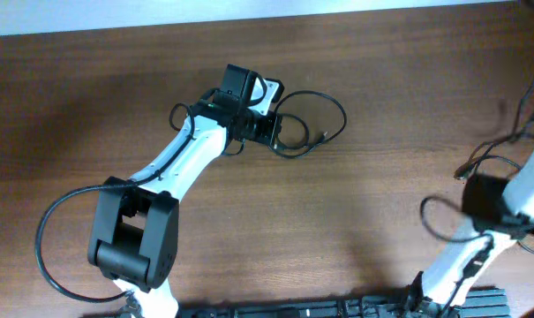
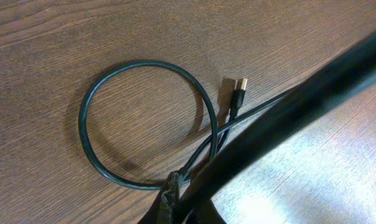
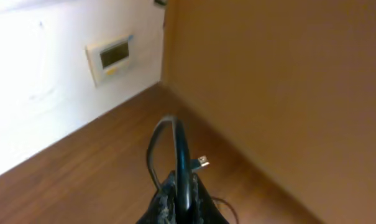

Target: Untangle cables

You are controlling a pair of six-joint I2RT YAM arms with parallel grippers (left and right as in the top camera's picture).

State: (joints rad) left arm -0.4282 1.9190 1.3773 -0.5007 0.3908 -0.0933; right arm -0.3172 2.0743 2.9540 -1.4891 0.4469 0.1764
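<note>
The second black cable hangs clear of the loop, so my right gripper should go down, tilting from the wall toward the bare tabletop, and release it.
One black cable [image 1: 335, 113] lies in a loop on the wooden table at top centre, its small plug [image 1: 325, 135] beside the loop. My left gripper [image 1: 278, 134] is at the loop's left edge. In the left wrist view the loop [image 2: 113, 78] lies flat and the plug [image 2: 239, 93] is beside it. The gripper [image 2: 178, 199] is shut on the cable where its strands cross. A second black cable [image 1: 432, 223] hangs at the right, with its plug [image 1: 461, 174] out to the left. My right gripper [image 1: 472, 196] is shut on it and raised. The right wrist view shows this cable [image 3: 180, 146] and plug [image 3: 202, 162] above the jaws [image 3: 181, 193].
The table [image 1: 381, 53] is dark wood and its far edge runs along the top. A thick black arm wire [image 1: 50, 225] loops out beside the left arm's base. A black strip [image 1: 337, 309] lies along the front edge. The right wrist view shows a wall panel [image 3: 113, 57].
</note>
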